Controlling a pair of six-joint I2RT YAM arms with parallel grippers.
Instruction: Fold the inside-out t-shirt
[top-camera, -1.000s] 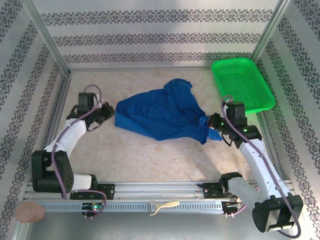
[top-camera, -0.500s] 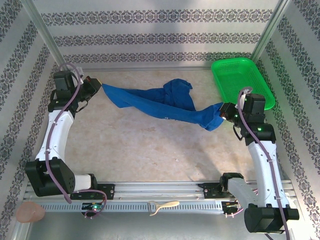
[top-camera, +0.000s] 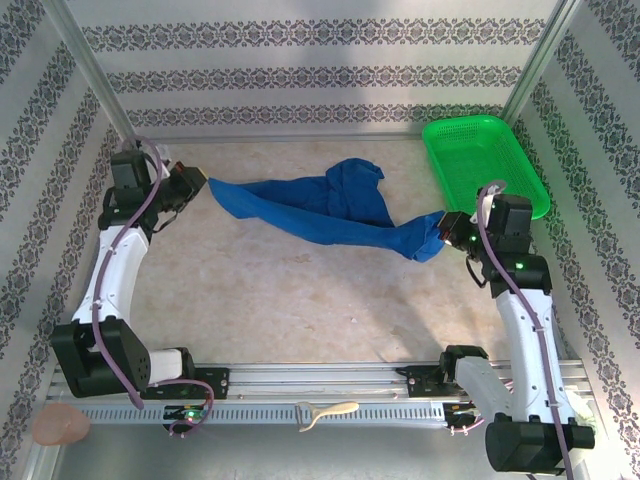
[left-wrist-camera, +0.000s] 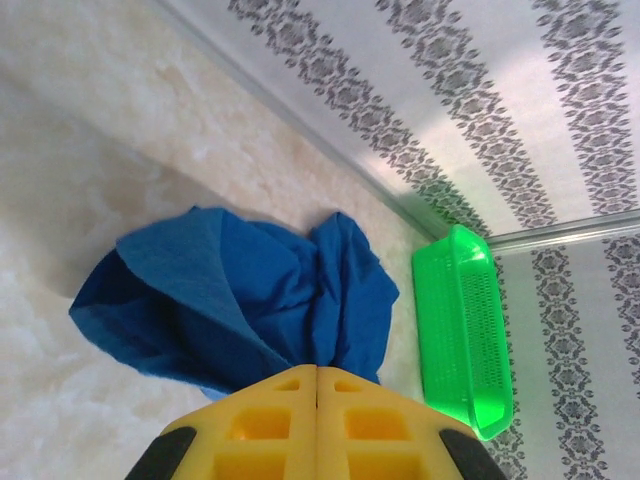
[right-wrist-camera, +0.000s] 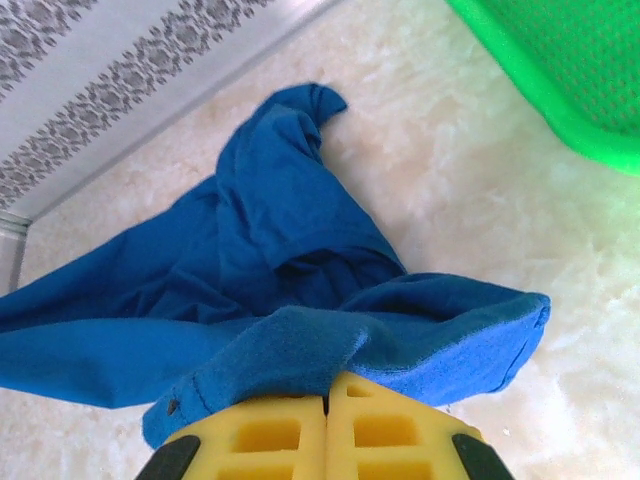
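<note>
The left gripper should next bring the shirt's held end down onto the tabletop (top-camera: 231, 226) beside the sagging cloth below and let go of it, since that end hangs raised.
The royal blue t-shirt (top-camera: 320, 208) hangs stretched between the two grippers, sagging toward the table in the middle, with a bunched part at the back (top-camera: 358, 180). My left gripper (top-camera: 200, 186) is shut on the shirt's left end at the back left. My right gripper (top-camera: 447, 229) is shut on its right end beside the basket. In the left wrist view the yellow fingers (left-wrist-camera: 316, 375) are pressed together with blue cloth (left-wrist-camera: 240, 300) running out from them. In the right wrist view the cloth (right-wrist-camera: 300, 340) drapes over the closed yellow fingers (right-wrist-camera: 325, 405). No tag is visible.
A green plastic mesh basket (top-camera: 485, 165) sits at the back right, close to the right gripper. Patterned walls enclose the table (top-camera: 300, 300) on three sides. A pale tool (top-camera: 325, 412) lies on the front rail and a pinkish object (top-camera: 60, 425) at the near left corner.
Both arms lifted and pulled apart, the left far to the back left and the right back toward the basket, stretching the shirt from a heap into a long band. Little movement in the last half second.
</note>
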